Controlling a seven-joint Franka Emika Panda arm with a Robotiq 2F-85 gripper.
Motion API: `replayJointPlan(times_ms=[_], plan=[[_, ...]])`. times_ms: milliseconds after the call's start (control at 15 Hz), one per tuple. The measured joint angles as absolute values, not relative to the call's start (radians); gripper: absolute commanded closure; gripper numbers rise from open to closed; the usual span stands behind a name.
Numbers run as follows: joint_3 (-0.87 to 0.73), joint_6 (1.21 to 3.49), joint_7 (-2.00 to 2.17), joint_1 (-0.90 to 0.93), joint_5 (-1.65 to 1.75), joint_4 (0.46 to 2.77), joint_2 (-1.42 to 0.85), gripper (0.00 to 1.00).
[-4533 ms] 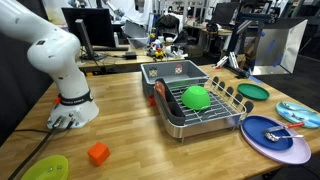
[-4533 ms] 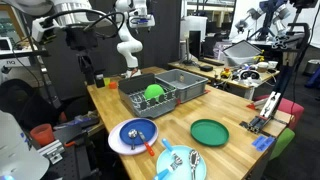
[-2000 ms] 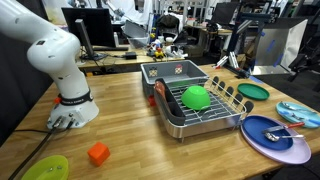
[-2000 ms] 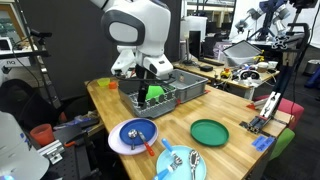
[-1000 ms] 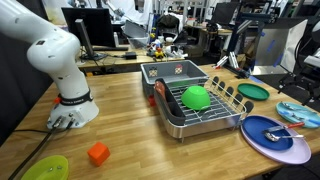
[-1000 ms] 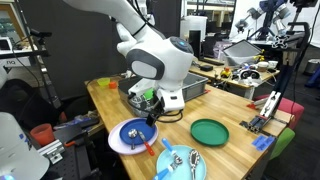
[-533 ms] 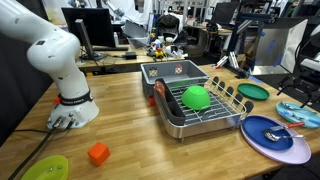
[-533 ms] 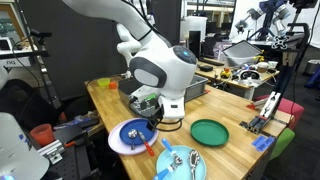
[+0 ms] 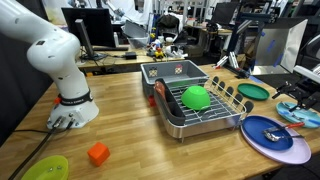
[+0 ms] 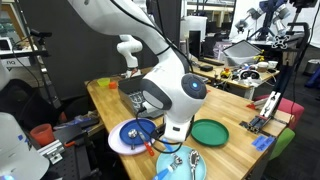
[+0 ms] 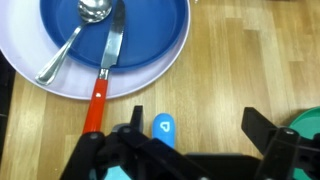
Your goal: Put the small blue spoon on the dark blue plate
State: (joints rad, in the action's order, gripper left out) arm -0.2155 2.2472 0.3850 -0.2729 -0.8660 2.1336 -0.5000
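My gripper lowers onto the handle of the small blue spoon (image 11: 163,127) below it next, since the rounded end already shows between the open fingers.
The dark blue plate (image 11: 140,35) rests on a lavender plate (image 11: 50,85) at the top of the wrist view. It holds a silver spoon (image 11: 75,35) and an orange-handled knife (image 11: 103,70). It shows in both exterior views (image 10: 133,131) (image 9: 262,128). The rounded handle end of the small blue spoon (image 11: 163,127) sticks out near one finger; the rest is hidden under the gripper. My gripper (image 11: 195,140) (image 10: 174,139) is open and empty, low over the wood between the plates.
A pale blue plate (image 10: 182,166) with cutlery lies at the table's front edge, and a green plate (image 10: 210,131) lies beside it. A dish rack (image 9: 195,105) holds a green bowl (image 9: 196,97). An orange block (image 9: 98,153) and a yellow-green bowl (image 9: 45,167) lie near the robot base.
The arm has swung across and down to the front of the table, and now hangs low beside the plates. Nothing on the table has moved.
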Motion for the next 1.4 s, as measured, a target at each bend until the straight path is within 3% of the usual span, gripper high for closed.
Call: replayJointPlan(times_ms=[1333, 1400], plan=[[-0.227, 2.179, 0.419, -0.311, -0.977, 2.038, -0.653, 0.0], [-0.227, 2.179, 0.428, -0.311, -0.977, 2.032, -0.659, 0.13]])
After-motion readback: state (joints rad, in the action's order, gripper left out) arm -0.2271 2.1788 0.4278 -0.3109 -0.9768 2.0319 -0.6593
